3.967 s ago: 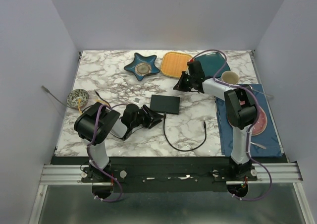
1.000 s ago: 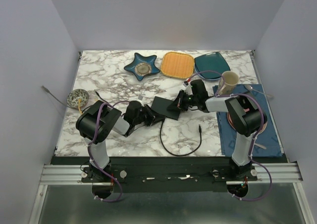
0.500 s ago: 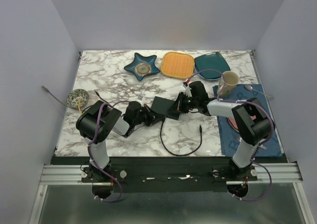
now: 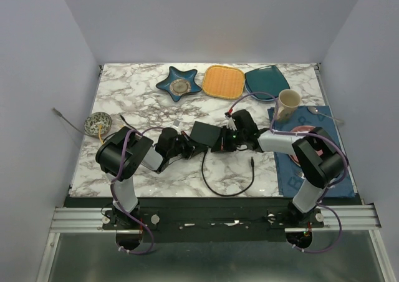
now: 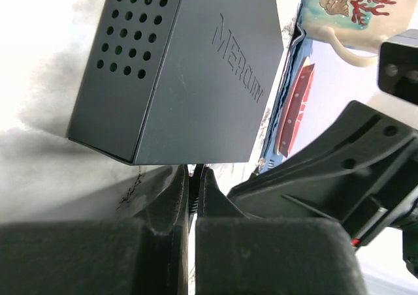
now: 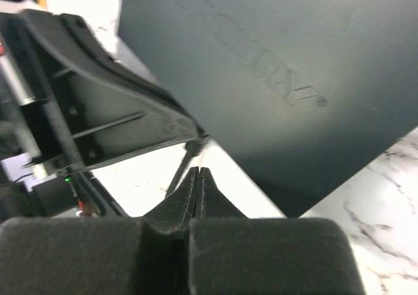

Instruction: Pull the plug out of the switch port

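The bare marble by the small bowl is on the left in the top view, so I need to lift the plug clear with my left gripper next, move there and let it go.
The switch (image 4: 207,133) is a flat matte black box lying mid-table; its perforated side and embossed top fill the left wrist view (image 5: 176,73). My left gripper (image 4: 191,146) sits at its near left edge, shut on the black ribbed plug (image 5: 193,177), which runs up under the switch's edge. The cable (image 4: 215,185) loops across the marble to a loose end (image 4: 251,163). My right gripper (image 4: 221,143) is shut and empty, with its tips (image 6: 198,171) just off the switch's near right corner (image 6: 281,66).
Along the back stand a blue star-shaped dish (image 4: 178,84), an orange square plate (image 4: 223,81) and a teal plate (image 4: 267,81). A mug (image 4: 288,101) and a pink plate (image 4: 310,136) rest on the blue mat (image 4: 312,170) at the right. A small bowl (image 4: 98,123) sits far left.
The left jaws have closed onto the plug. The right arm has moved toward the near edge of the table, to the switch's right corner, and the switch has turned slightly clockwise.
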